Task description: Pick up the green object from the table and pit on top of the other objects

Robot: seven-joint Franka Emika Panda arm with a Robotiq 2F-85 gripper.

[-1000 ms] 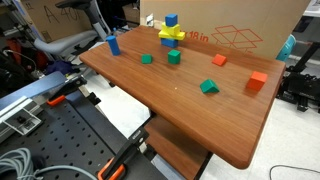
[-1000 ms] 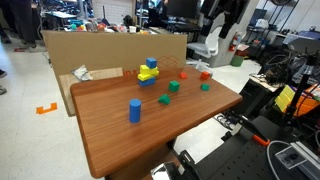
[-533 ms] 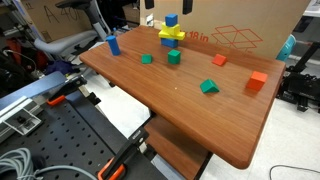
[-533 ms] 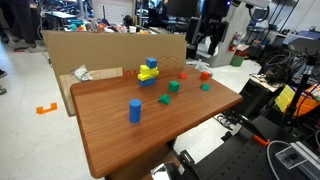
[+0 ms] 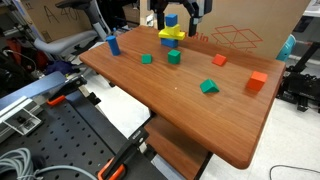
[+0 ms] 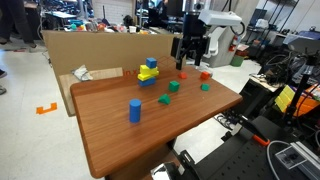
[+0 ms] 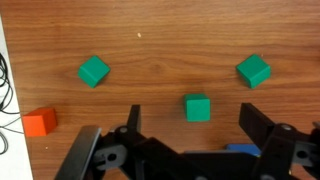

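The gripper will next go down from beside the top of the tower onto the green cube (image 5: 174, 57) (image 7: 197, 108).
The green cube (image 5: 174, 57) sits on the reddish-brown table (image 5: 190, 120) just in front of the tower; it also shows in an exterior view (image 6: 173, 87) and in the wrist view (image 7: 198, 108). The tower has yellow crossed pieces (image 5: 171, 35) with a blue cube (image 5: 171, 19) on top, and shows in both exterior views (image 6: 148, 72). My gripper (image 5: 181, 14) (image 6: 190, 60) hangs open and empty in the air beside the tower's top. In the wrist view the green cube lies far below, between the open fingers (image 7: 190, 107), and the blue cube (image 7: 240, 150) shows at the bottom edge.
A smaller green block (image 5: 146, 59), a green wedge (image 5: 209, 87), a red block (image 5: 219, 60), an orange block (image 5: 258, 81) and a blue cylinder (image 5: 113, 44) lie loose on the table. A cardboard wall (image 6: 110, 50) stands along the back edge.
My gripper has come into view and moved across and down to the tower's side. The blocks have not moved.
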